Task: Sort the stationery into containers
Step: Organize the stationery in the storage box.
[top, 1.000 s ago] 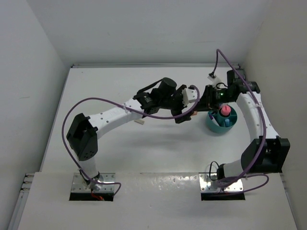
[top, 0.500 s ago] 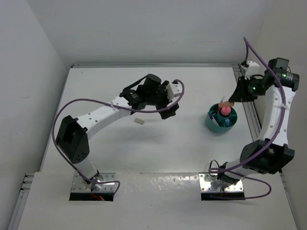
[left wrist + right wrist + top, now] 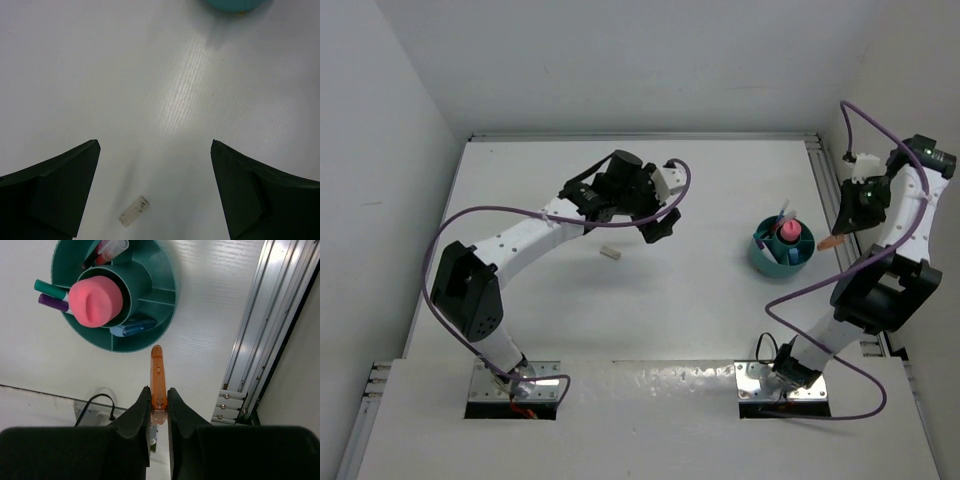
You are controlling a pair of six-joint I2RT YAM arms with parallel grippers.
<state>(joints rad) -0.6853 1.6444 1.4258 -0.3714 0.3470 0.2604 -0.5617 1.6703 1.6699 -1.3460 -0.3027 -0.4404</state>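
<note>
The blue stick's section (image 3: pixel 156 324) of the cup still has room. My right gripper needs to go left in the top view over that section next and release the orange stick (image 3: pixel 157 375).
The round teal organiser cup (image 3: pixel 772 262) stands at the right of the table and holds a fat pink marker (image 3: pixel 788 231) and several pens. In the right wrist view the cup (image 3: pixel 165 280) shows the pink marker (image 3: pixel 95 296), a teal pen (image 3: pixel 47 287), a blue stick (image 3: pixel 132 328) and a red pen (image 3: pixel 102 257). My right gripper (image 3: pixel 158 390) is shut on a short orange stick (image 3: pixel 157 375), held high to the right of the cup (image 3: pixel 832 241). A small beige eraser (image 3: pixel 610 253) lies on the table. My left gripper (image 3: pixel 155 145) is open above the eraser (image 3: pixel 134 211).
A metal rail (image 3: pixel 825 190) runs along the table's right edge, right under the right gripper; it also shows in the right wrist view (image 3: pixel 265 340). White walls close in the table on the left, back and right.
My right arm has swung from over the cup to the right edge, still holding the orange stick. My left arm has pulled back left, away from the cup, to over the eraser.
</note>
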